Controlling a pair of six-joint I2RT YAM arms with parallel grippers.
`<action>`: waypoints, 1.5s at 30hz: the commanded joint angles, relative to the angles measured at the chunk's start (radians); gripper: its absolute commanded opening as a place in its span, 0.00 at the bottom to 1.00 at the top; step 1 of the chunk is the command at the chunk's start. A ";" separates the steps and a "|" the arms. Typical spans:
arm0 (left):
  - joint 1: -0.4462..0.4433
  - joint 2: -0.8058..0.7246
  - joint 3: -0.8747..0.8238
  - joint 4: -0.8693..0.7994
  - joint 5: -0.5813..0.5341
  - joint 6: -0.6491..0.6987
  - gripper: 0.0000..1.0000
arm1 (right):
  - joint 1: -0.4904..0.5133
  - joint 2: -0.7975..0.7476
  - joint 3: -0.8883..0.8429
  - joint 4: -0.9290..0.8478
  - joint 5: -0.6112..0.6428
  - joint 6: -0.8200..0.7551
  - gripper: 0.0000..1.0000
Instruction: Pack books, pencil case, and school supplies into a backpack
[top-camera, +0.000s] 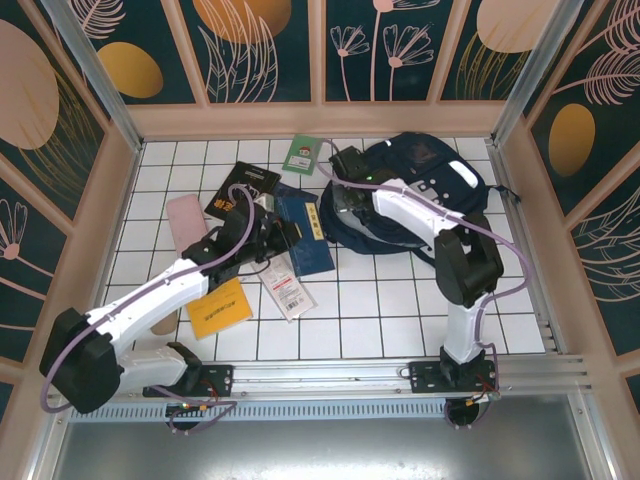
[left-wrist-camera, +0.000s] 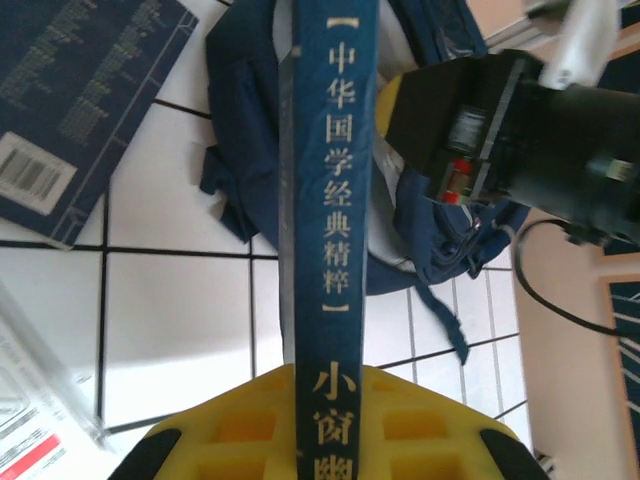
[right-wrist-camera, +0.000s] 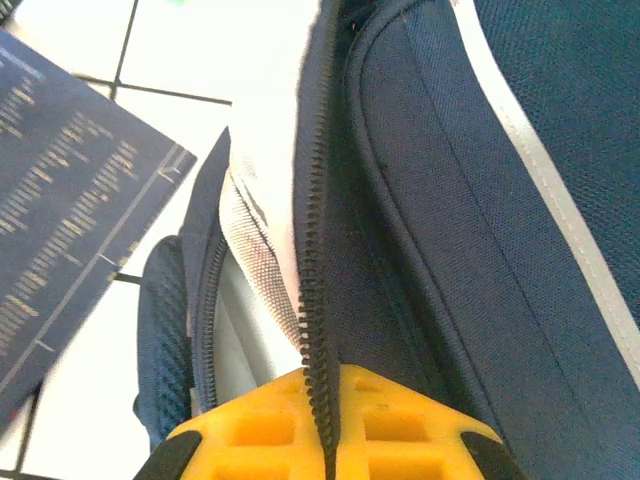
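Note:
The robot's right gripper is holding the zipper edge, so next the left gripper will move across to the backpack (top-camera: 430, 190) and down into its pale-lined opening (top-camera: 358, 225) to release the book.
My left gripper (left-wrist-camera: 335, 440) (top-camera: 283, 235) is shut on a navy blue book (left-wrist-camera: 330, 180), held on edge with its gold-lettered spine facing the camera and pointing at the backpack (top-camera: 430, 190). My right gripper (right-wrist-camera: 330, 430) (top-camera: 342, 207) is shut on the backpack's zipper edge (right-wrist-camera: 312, 250) at its left side, with pale lining showing beside the zipper. A second navy book (top-camera: 312, 255) (left-wrist-camera: 80, 100) (right-wrist-camera: 70, 230) lies flat on the tiles. The black book (top-camera: 240, 188), the green book (top-camera: 300, 155), the yellow-orange book (top-camera: 220, 308), the pink pencil case (top-camera: 185, 220) and the white supplies packet (top-camera: 287, 292) lie around the left arm.
The white tiled floor (top-camera: 380, 310) is walled by wooden panels on three sides, and a metal rail (top-camera: 330, 375) carries both arm bases at the near edge. Bare tiles lie in front of the backpack.

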 joint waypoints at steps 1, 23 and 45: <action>0.032 0.041 0.052 0.166 0.090 -0.051 0.00 | -0.001 -0.092 0.096 -0.088 0.008 0.033 0.00; 0.055 0.670 0.359 0.785 0.188 -0.388 0.00 | -0.116 -0.151 0.444 -0.265 -0.257 0.198 0.00; -0.099 1.277 1.133 0.402 -0.095 -0.389 0.00 | -0.145 -0.163 0.493 -0.254 -0.380 0.267 0.00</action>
